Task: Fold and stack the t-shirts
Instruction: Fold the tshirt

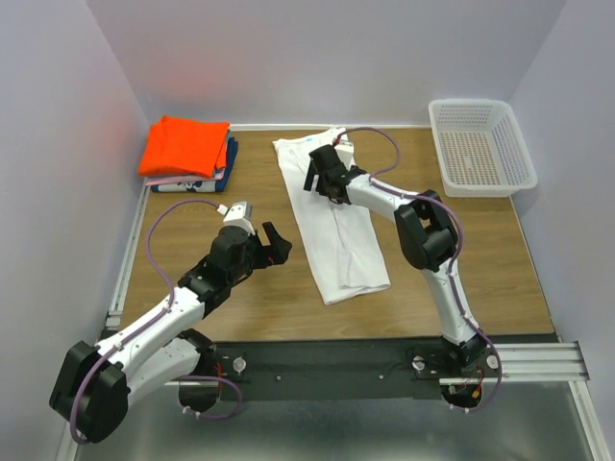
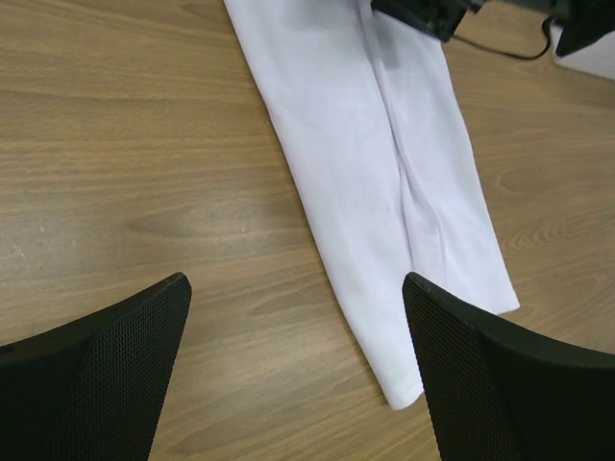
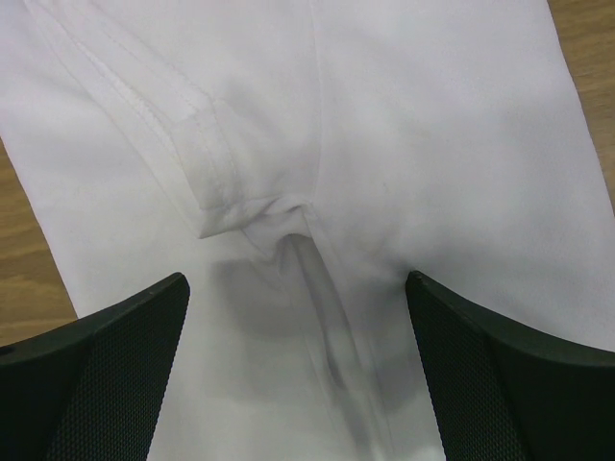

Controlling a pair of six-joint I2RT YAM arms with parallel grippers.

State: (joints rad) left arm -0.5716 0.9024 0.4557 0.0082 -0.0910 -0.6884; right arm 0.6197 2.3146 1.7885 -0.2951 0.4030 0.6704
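Observation:
The near corner of the t-shirt sticks out free, below my left gripper and to its right in the top view, so my left gripper should move back and down there next.
The white t-shirt [image 1: 332, 226] lies folded into a long narrow strip, running from the far middle of the table toward the near right. It also shows in the left wrist view [image 2: 384, 163] and fills the right wrist view [image 3: 317, 144], where a sleeve hem is tucked in. My right gripper [image 1: 315, 173] is open just above the shirt's upper part, empty. My left gripper [image 1: 279, 245] is open and empty over bare wood, left of the shirt's lower end. A folded orange t-shirt [image 1: 185, 145] rests on a folded dark blue one [image 1: 227, 165] at the far left.
A white mesh basket [image 1: 480, 144] stands at the far right corner. A metal rail [image 1: 125, 259] runs along the table's left edge. Grey walls close in on three sides.

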